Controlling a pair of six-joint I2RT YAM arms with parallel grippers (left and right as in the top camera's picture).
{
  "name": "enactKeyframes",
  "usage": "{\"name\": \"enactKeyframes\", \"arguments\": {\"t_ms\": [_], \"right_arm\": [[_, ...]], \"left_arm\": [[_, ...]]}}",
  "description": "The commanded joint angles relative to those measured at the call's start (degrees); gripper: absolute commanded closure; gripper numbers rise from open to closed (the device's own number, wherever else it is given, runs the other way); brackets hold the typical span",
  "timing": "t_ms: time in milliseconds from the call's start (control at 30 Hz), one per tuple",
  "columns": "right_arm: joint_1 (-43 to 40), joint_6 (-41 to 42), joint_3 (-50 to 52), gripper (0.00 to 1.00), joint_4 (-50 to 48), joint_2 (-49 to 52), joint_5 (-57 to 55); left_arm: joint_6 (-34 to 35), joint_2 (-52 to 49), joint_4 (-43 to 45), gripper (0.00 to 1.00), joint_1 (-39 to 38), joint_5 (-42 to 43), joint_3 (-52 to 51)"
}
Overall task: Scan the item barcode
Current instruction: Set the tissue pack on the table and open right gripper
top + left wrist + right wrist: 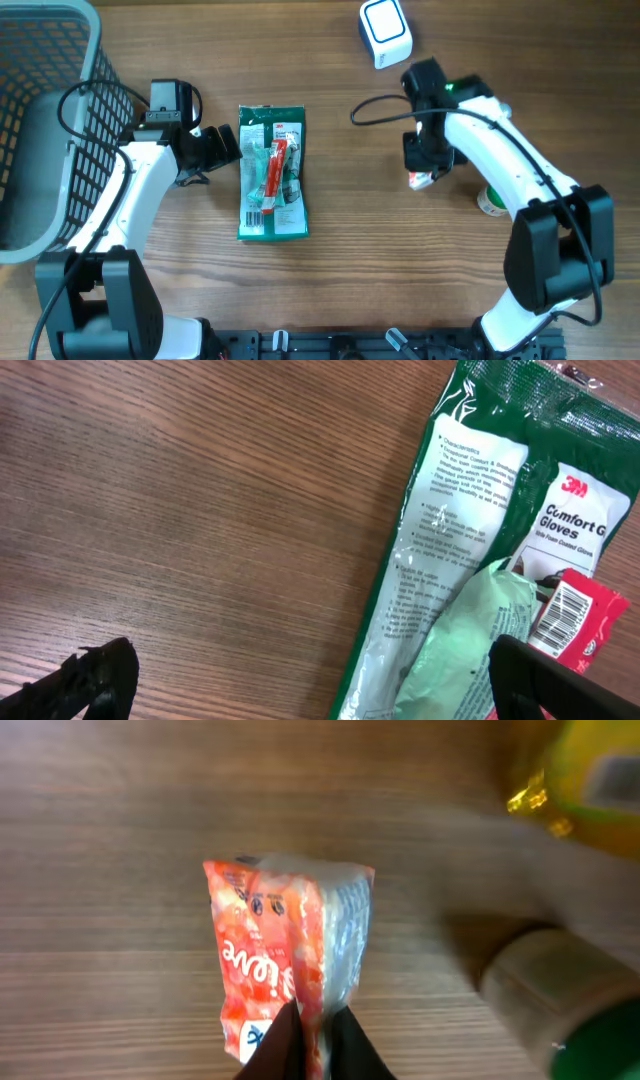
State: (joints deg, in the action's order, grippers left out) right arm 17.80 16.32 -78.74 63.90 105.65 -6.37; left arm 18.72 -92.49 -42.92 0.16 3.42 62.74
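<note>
Bare wood (417, 193) beside the round container lies open below my right gripper, so next my right gripper should lower the red and white packet onto it and release the packet's edge.
My right gripper (318, 1040) is shut on the edge of a red and white packet (275, 970), which hangs over the wood. From overhead that packet (422, 180) peeks out under the right gripper (425, 165), below the white and blue scanner (385, 32) at the top. A green gloves pack (272, 175) lies flat mid-table with a red barcoded sachet (570, 615) on top. My left gripper (320, 685) stands open at the pack's left edge, one finger (95, 680) over bare wood, the other (545, 680) over the pack. From overhead the left gripper (215, 148) sits just left of the pack.
A grey mesh basket (60, 30) fills the far left. A small round white and green container (490, 200) stands right of the right gripper, also seen blurred in the right wrist view as a container (545, 985) below a yellow-green object (590, 780).
</note>
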Motion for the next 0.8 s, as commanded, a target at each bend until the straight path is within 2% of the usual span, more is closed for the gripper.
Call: {"name": "enactKeyframes", "arguments": {"t_ms": [0, 200, 267, 433, 533, 633, 700, 767], "right_arm": [[0.0, 3.5, 5.5, 0.94, -5.5, 0.7, 1.3], [0.0, 4.8, 8.2, 0.94, -9.0, 0.7, 3.0], [0.0, 4.7, 8.2, 0.82, -9.1, 0.7, 3.0], [0.0, 4.7, 8.2, 0.65, -9.0, 0.7, 3.0], [0.0, 4.7, 8.1, 0.50, -9.7, 0.6, 3.0], [0.0, 4.7, 4.6, 0.41, -7.8, 0.1, 3.0], [0.0, 4.7, 2.2, 0.42, -7.1, -1.4, 4.4], [0.0, 4.7, 2.1, 0.53, -7.4, -2.8, 9.8]], "left_arm": [[-0.5, -0.5, 0.0, 0.00, 0.1, -0.3, -0.2], [-0.5, -0.5, 0.0, 0.00, 0.1, -0.3, -0.2], [-0.5, -0.5, 0.0, 0.00, 0.1, -0.3, -0.2], [-0.5, -0.5, 0.0, 0.00, 0.1, -0.3, -0.2], [-0.5, -0.5, 0.0, 0.00, 0.1, -0.3, -0.2], [-0.5, -0.5, 0.0, 0.00, 0.1, -0.3, -0.2], [-0.5, -0.5, 0.0, 0.00, 0.1, -0.3, -0.2], [-0.5, -0.5, 0.0, 0.00, 0.1, -0.3, -0.2]]}}
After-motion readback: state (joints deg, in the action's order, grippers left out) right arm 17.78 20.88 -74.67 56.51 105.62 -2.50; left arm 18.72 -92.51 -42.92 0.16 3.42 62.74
